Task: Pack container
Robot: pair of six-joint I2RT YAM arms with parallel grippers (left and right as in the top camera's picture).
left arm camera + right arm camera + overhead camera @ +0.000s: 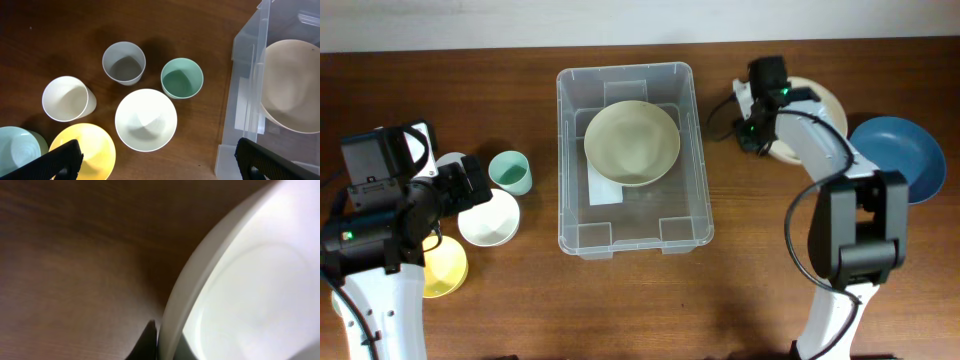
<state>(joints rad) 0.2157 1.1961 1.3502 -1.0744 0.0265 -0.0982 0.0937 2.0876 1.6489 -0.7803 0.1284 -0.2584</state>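
The cream-green bowl [632, 144] is open and empty, so my right gripper should next lift the cream bowl, carry it over the container and lower it into that cream-green bowl.
The clear plastic container [563, 150] stands mid-table with a cream-green bowl [632, 142] inside; its wall also shows in the left wrist view [245, 100]. My left gripper [470, 190] is open and empty [157, 160], hovering over a white bowl [145, 119] and a yellow bowl [85, 150] left of the container. My right gripper [757, 130] is at the left rim of a cream bowl [820, 100] at the back right. In the right wrist view its fingers [167, 347] sit on either side of that bowl's rim [260, 280].
A teal cup [182, 78], a grey cup [124, 62], a white cup [66, 98] and a pale blue cup [17, 147] stand left of the container. A blue bowl [900, 155] sits at the far right, beside the cream bowl.
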